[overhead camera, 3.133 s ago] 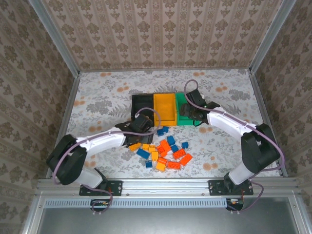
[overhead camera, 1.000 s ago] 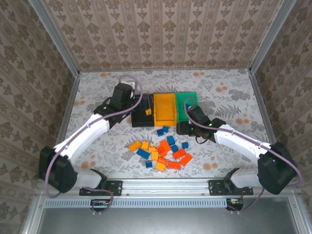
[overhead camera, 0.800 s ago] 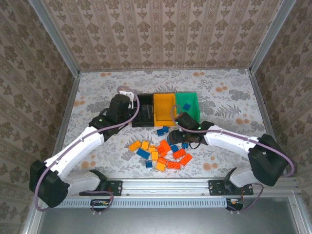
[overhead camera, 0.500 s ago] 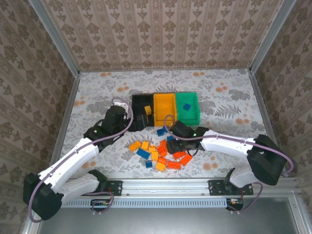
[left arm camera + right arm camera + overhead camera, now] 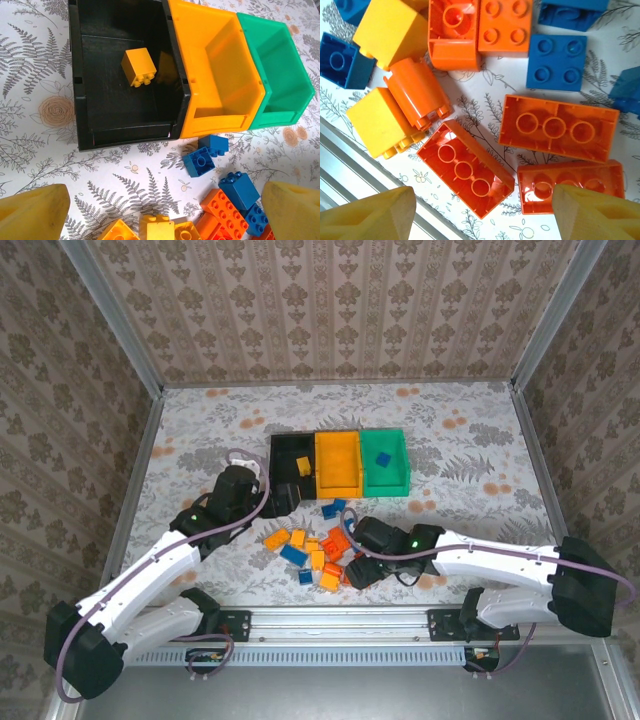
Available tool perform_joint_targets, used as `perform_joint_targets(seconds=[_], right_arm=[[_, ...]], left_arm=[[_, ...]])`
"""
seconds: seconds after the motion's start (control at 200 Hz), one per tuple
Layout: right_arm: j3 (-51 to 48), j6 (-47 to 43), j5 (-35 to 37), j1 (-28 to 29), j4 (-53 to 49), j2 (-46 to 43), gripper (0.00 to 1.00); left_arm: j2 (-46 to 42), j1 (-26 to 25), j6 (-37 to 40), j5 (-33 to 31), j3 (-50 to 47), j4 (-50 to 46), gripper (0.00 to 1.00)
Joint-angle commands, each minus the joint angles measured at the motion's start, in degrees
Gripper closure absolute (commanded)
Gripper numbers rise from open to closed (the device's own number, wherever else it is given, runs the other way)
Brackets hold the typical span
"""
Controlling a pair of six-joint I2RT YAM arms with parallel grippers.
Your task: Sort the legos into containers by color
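Next, my right gripper turns, since the upside-down red-orange brick (image 5: pixel 465 172) lies slanted to its fingers, then lowers astride the brick's long sides.
The three joined containers stand at mid-table: black bin (image 5: pixel 283 452), orange-yellow bin (image 5: pixel 337 462), green bin (image 5: pixel 394 469). A yellow brick (image 5: pixel 138 66) lies in the black bin (image 5: pixel 100 100), and a blue brick (image 5: pixel 381 458) lies in the green one. The other legos (image 5: pixel 322 548) lie in a loose pile in front of the bins. My left gripper (image 5: pixel 288 497) hangs open just before the black bin, with nothing between its fingers (image 5: pixel 32 212). My right gripper (image 5: pixel 482 215) is open low over the pile's near side, above an upside-down red-orange brick (image 5: pixel 465 172).
Two blue bricks (image 5: pixel 206 155) lie right in front of the orange-yellow bin (image 5: pixel 215 75). The metal rail (image 5: pixel 350 150) of the table's near edge runs close in front of the right gripper. The enclosure's patterned walls (image 5: pixel 330 310) ring the table.
The left arm carried a yellow brick to the black bin, left it there and drew back. The right arm left the green bin and swept down to the pile's near side.
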Motion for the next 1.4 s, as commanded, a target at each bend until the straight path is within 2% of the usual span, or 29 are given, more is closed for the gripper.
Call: perform_joint_targets(seconds=[0.0,0.6,0.86,0.99,1.16,1.285,1.395], right_arm=[[0.28,-2.60,-1.45,0.63,0.51,3.05,0.27],[5.41,-8.27,1.82,6.43,0.17,14.05,0.29],[6.67,-7.71,5.64,8.48,-1.86,18.05,0.35],[6.86,-6.96,7.70,8.51,-1.63,19.65,0.44],[6.34,-6.08,8.32,8.48,-1.23,19.75,0.62],[5.37,-5.53,9.30,8.39,-1.15,17.35,0.72],[4.74,-5.11,10.02,8.15,-1.60,12.89,0.77]], left_arm=[[-0.56,0.31,-1.21,-0.50,-0.69,-0.93,0.00],[-2.05,2.97,-1.47,0.17,-2.81,-1.16,0.00],[-2.64,3.55,-1.40,0.58,-3.22,-1.31,0.00],[-2.66,3.72,-1.47,0.80,-3.23,-1.27,0.00],[-2.71,3.81,-1.21,1.08,-3.09,-1.40,0.00],[-2.71,3.90,-0.94,1.50,-2.88,-1.27,0.00],[-2.75,3.89,-0.77,1.50,-2.62,-1.08,0.00]])
